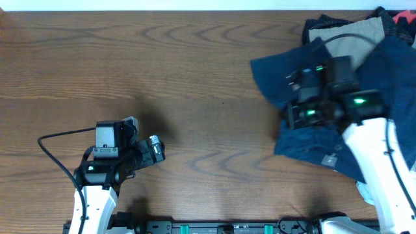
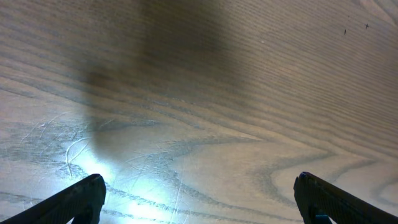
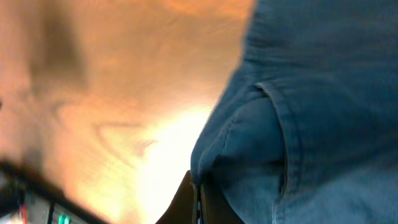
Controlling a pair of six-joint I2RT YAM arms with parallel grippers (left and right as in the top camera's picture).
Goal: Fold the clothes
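Note:
I should next pull the crumpled denim's fold in my right gripper over the bare wood to the gripper's left in the overhead view, spread the garment, then release.
A blue denim garment lies crumpled at the right side of the wooden table. My right gripper sits at its left edge, shut on a fold of the denim. In the right wrist view the fingers are closed together with the denim pinched at their tips, a seam running down it. My left gripper is open and empty over bare wood at the front left. The left wrist view shows its two fingertips wide apart above the tabletop.
A pile of other clothes lies at the back right corner: a tan garment and dark cloth under the denim. A black cable loops beside the left arm. The table's front edge holds the arm mounts.

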